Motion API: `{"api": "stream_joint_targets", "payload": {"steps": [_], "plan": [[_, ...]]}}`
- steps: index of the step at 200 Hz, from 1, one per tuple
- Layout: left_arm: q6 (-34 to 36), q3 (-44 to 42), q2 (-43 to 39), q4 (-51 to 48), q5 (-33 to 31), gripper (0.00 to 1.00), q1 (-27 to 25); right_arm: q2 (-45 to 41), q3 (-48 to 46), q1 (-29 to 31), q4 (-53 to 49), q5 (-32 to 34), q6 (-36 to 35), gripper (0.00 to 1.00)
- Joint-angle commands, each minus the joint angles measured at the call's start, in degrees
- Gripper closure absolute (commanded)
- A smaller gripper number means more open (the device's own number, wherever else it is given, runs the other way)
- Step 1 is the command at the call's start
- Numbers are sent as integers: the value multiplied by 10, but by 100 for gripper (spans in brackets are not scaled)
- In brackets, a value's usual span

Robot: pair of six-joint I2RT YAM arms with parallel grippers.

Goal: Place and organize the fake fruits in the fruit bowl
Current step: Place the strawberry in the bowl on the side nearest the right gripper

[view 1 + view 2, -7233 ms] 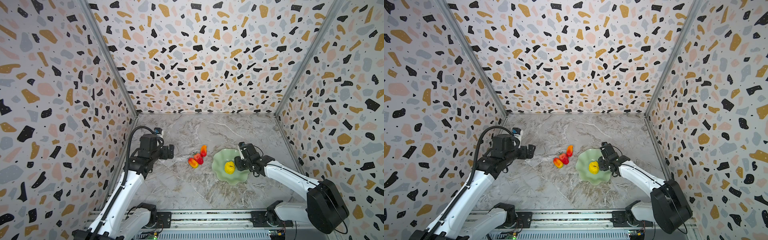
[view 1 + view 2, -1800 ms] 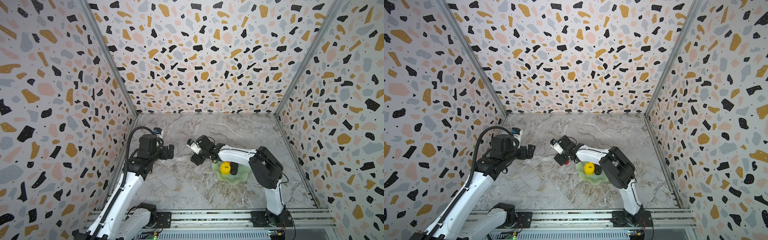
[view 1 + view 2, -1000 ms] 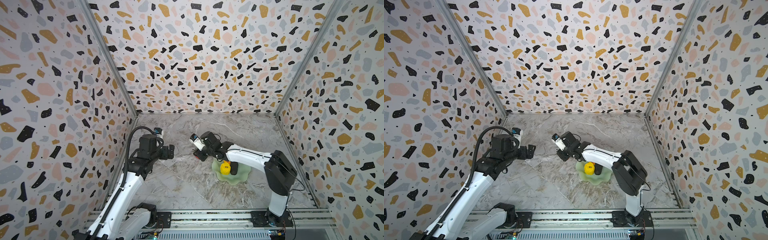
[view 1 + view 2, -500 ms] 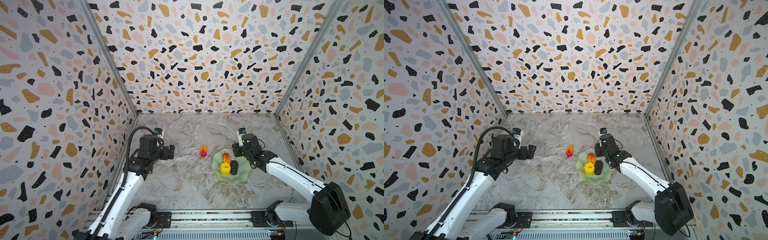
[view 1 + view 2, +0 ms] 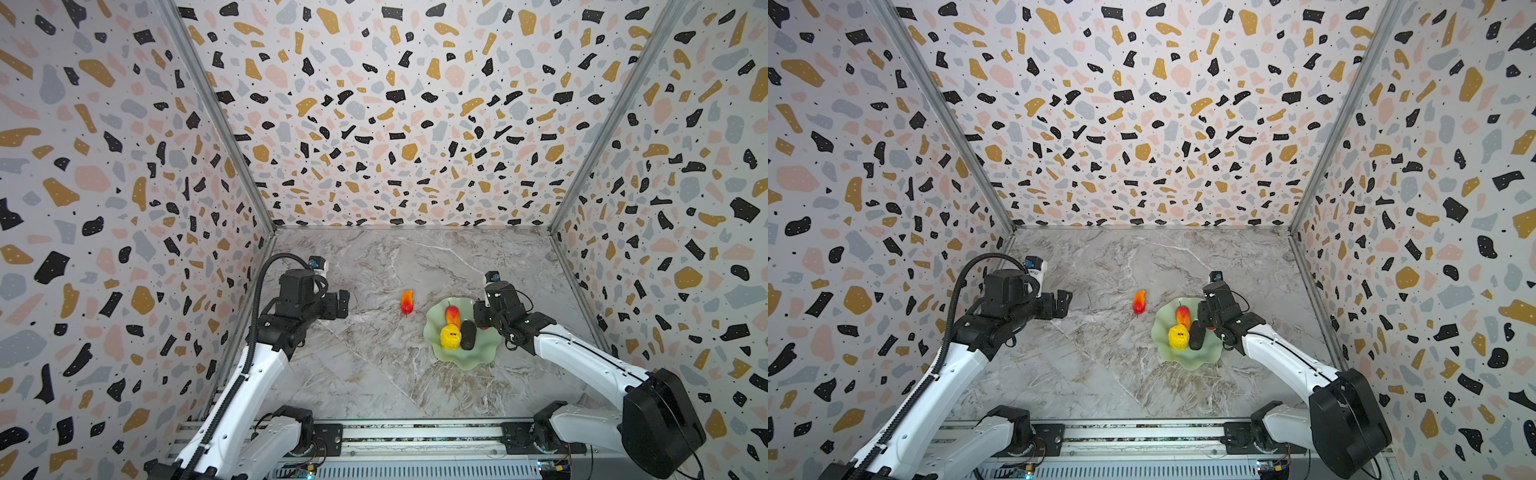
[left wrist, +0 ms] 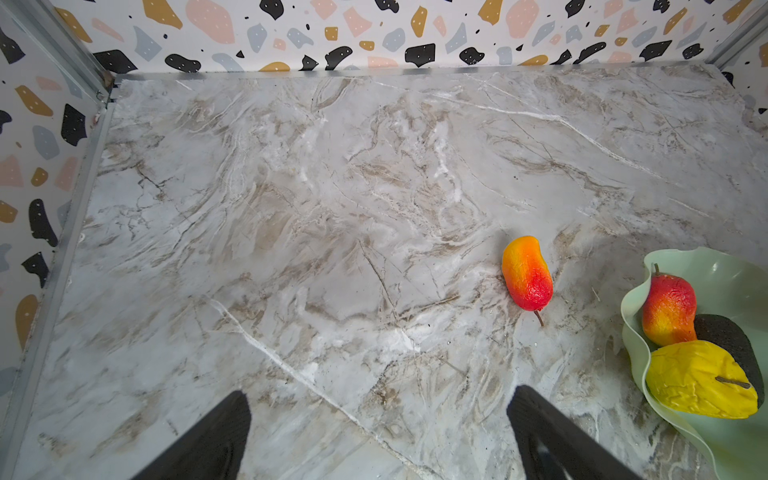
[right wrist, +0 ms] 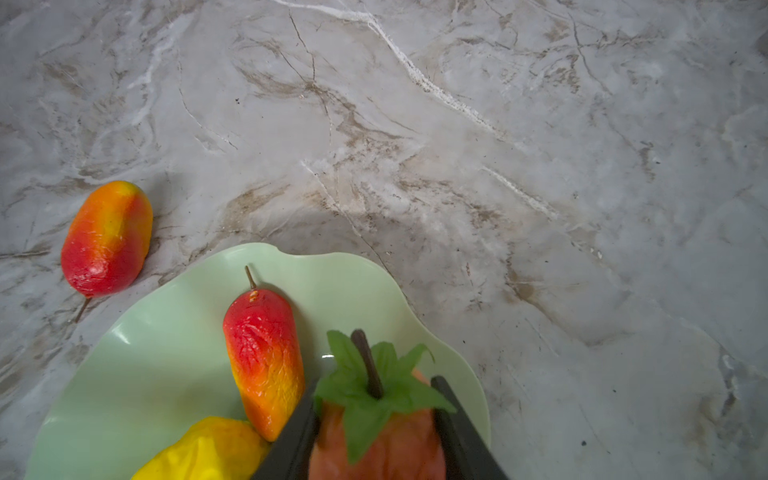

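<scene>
I need to lower the red strawberry in my right gripper into the gap below it next and let it go, because the empty bottom of the bowl is there beside the dark oval fruit.
The pale green fruit bowl sits right of centre on the marble table. In it lie a bumpy yellow fruit, a dark oval fruit and a red-orange fruit. A second red-orange fruit lies on the table just left of the bowl. My right gripper hangs over the bowl's far right part, shut on the red strawberry with green leaves. My left gripper stands open and empty, well left of the fruits.
Terrazzo-patterned walls close in the table on the left, back and right. A metal rail carrying both arm bases runs along the front edge. Bare marble lies in front of the bowl and between the arms.
My right arm has swung back from the table left of the bowl to the bowl's right side. One red-orange fruit now lies in the bowl. The left arm has not moved.
</scene>
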Motion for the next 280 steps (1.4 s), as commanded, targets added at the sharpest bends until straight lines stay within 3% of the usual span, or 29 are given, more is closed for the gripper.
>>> {"api": "stream_joint_targets", "payload": {"steps": [1,31,57,109,175,192,234,280], "plan": [[0,5,-2,4,5,0,-4,-7,-12,0,-1,6,19,71],[-4,1,0,12,11,0,-4,-23,-34,4,-10,14,41,70],[-5,2,5,17,16,1,-4,-28,-46,15,-12,19,57,62],[-4,3,4,16,14,0,-6,-25,-31,34,-25,36,62,28],[-4,-6,-4,14,8,0,-6,-20,39,53,-35,43,-1,6],[-3,-5,-1,16,11,1,-6,8,66,65,-1,10,-39,0],[-4,-6,0,16,10,1,-7,163,190,95,37,-80,-86,1],[-9,-7,-11,14,4,1,-7,323,344,132,21,-92,-84,1]]}}
